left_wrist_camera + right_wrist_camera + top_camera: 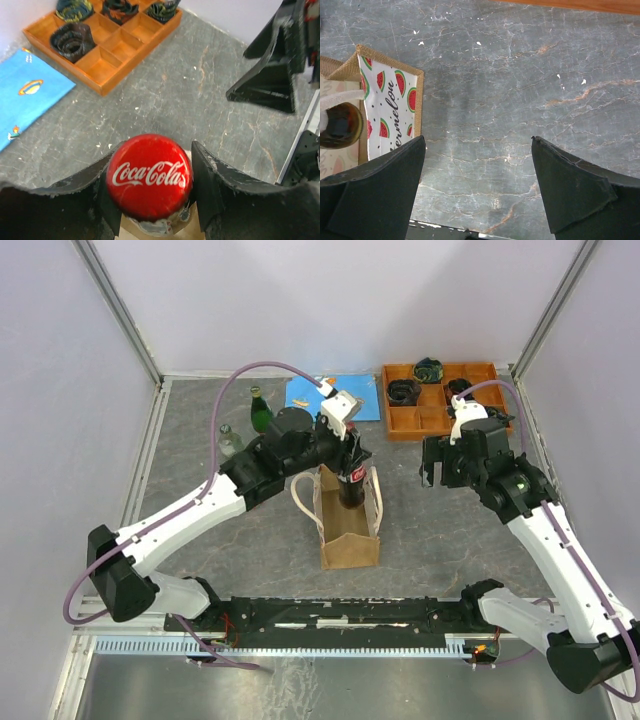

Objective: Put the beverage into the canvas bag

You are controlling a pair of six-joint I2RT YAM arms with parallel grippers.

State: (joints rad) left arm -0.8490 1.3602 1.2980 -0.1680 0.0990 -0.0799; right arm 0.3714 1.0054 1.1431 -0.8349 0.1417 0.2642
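Note:
The Coca-Cola bottle (pixel 350 485) hangs upright between the bag's open sides. Next, my left gripper lowers it onto the bag's bottom and releases the bottle's neck.
The beverage is a dark Coca-Cola bottle (pixel 350 485) with a red cap (pixel 149 175). My left gripper (pixel 352 462) is shut on its neck just under the cap, with a finger on each side (pixel 150 187). The bottle stands upright with its lower part inside the far end of the canvas bag (pixel 350 535). The bag is tan with cream handles and stands open in the middle of the table. In the right wrist view the bag's watermelon-print outer side (pixel 390 107) and the bottle's dark body (pixel 337 125) show at the left. My right gripper (pixel 432 468) is open and empty over bare table (pixel 478 140), right of the bag.
An orange compartment tray (pixel 440 400) holding dark bundles sits at the back right and also shows in the left wrist view (pixel 107 47). A blue card (pixel 335 395) lies beside it. A green bottle (pixel 260 408) and a clear bottle (pixel 230 440) stand at the back left.

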